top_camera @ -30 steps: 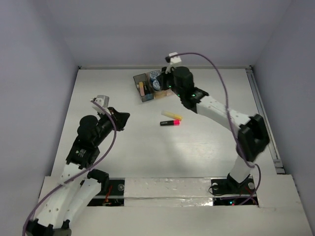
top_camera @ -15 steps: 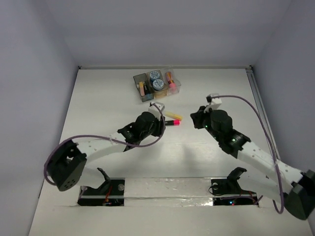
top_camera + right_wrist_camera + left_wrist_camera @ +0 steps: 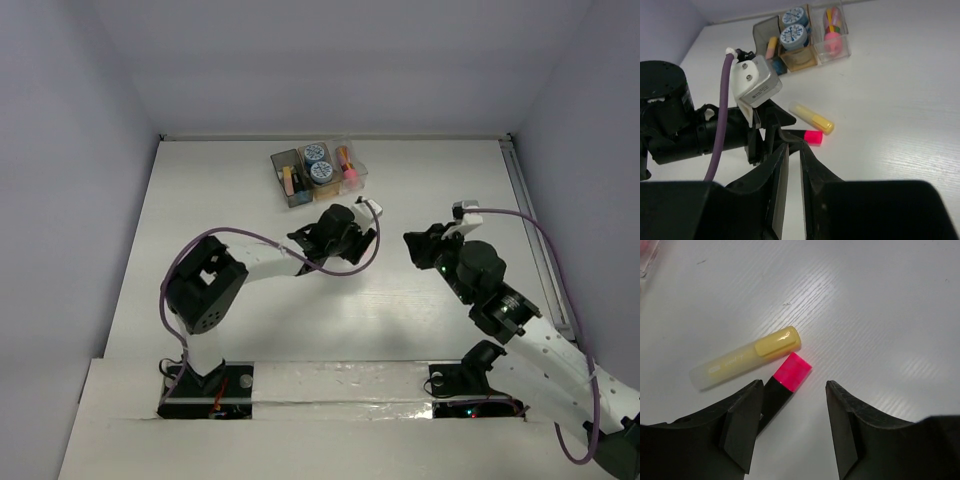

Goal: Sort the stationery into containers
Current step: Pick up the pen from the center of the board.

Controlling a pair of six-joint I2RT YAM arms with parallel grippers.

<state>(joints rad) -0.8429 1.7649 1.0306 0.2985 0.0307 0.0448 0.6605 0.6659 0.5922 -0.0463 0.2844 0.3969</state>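
The pink cap end lies close by the yellow highlighter, so next my left gripper needs to lower and close its open fingers across the pink pen's black body.
Two highlighters of the stationery lie side by side on the table: a yellow one (image 3: 745, 357) and a pink one with a black body (image 3: 792, 371). My left gripper (image 3: 794, 388) is open just above them, its left finger over the pink pen's black end. From above, the left gripper (image 3: 338, 235) hides both pens. My right gripper (image 3: 793, 148) hovers to their right, open by a narrow gap with nothing in it. The containers (image 3: 296, 190) stand at the back. Two blue-white tubs (image 3: 792, 35) sit in the amber bin and a pink stick (image 3: 832, 42) in the clear one.
The dark grey bin (image 3: 761, 33) holds a yellow pen (image 3: 772, 47). The left arm's cable (image 3: 720, 120) and wrist camera box (image 3: 756, 82) lie between my right gripper and the bins. Walls close the table at the back and sides.
The left arm swung from the near left to the two loose highlighters and opened. The right arm drew back from the containers to the right middle, and its jaws parted slightly.
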